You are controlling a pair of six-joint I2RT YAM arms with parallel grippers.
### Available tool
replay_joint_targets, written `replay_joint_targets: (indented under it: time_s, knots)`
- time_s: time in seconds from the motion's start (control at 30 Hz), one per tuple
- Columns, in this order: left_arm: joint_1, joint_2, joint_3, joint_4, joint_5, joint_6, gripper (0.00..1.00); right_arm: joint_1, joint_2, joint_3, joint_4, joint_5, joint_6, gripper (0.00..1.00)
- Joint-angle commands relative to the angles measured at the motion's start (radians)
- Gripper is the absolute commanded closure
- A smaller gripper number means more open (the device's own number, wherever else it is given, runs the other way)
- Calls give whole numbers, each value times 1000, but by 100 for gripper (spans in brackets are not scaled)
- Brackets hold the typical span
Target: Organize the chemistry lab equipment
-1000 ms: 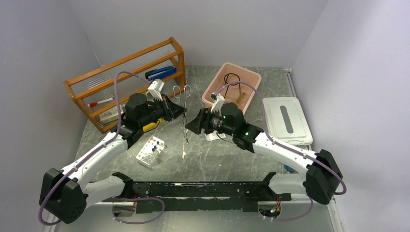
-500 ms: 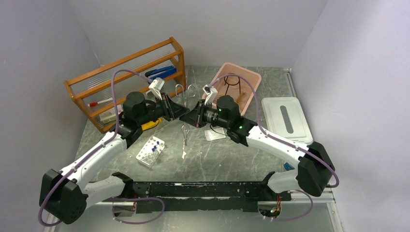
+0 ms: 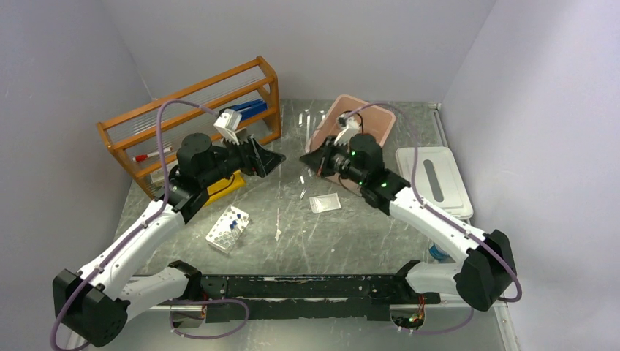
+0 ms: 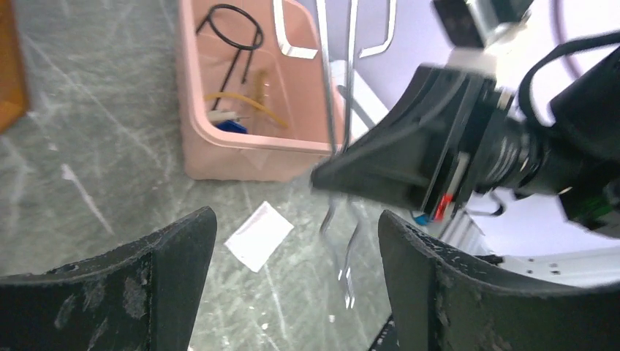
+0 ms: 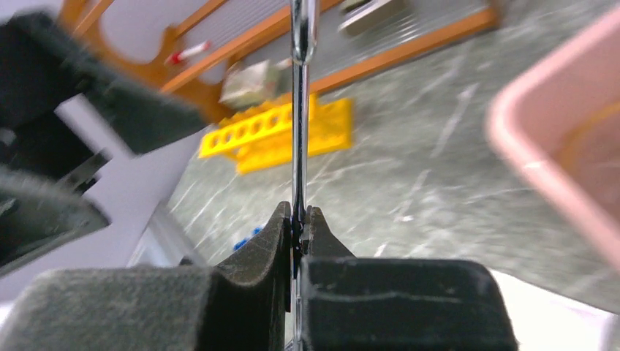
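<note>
Next, I will swing my right gripper over the pink bin point(image 3: 385, 117), tilt it down and release the tongs inside. The bin is to my right gripper's right in the top view.
My right gripper point(image 3: 308, 160) point(image 5: 298, 219) is shut on the metal tongs point(image 3: 303, 189) point(image 5: 298, 110), gripping their thin shafts near the middle. They hang upright above the table, handles up and tips point(image 4: 347, 281) down, in front of the pink bin point(image 3: 385, 117). A short way to the left of the tongs, my left gripper point(image 3: 275, 157) point(image 4: 296, 219) stands open and holds nothing. Inside the bin lie the black wire ring tripod point(image 4: 234, 29), the amber tube point(image 4: 241, 102) and a blue piece point(image 4: 232, 126). On the table under the tongs rests a white mesh square point(image 3: 324, 202) point(image 4: 258, 235).
The orange wooden shelf point(image 3: 190, 95) stands at the back left, with a yellow rack point(image 3: 223, 186) in front of it. A white rack of blue-capped vials point(image 3: 228, 227) sits near the left arm. A white lidded tray point(image 3: 433, 181) lies at the right.
The tongs passed from my left gripper to my right. The right closed on them and carried them toward the pink bin; the left opened and rose a little.
</note>
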Motion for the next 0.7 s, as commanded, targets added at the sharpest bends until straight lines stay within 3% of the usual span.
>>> replay_joint_targets:
  time_s: [0.0, 0.17, 0.27, 0.67]
  knots:
    - [4, -37, 29, -89, -112, 143, 15, -110, -27, 124, -193, 192, -85, 100]
    - [4, -61, 3, -130, -166, 196, 16, -241, 53, 256, -417, 434, -72, 100]
    - [4, -72, -6, -128, -144, 200, 17, -301, 125, 313, -494, 501, -58, 100]
    - [4, -95, -16, -130, -147, 188, 18, -393, 378, 412, -507, 523, -128, 100]
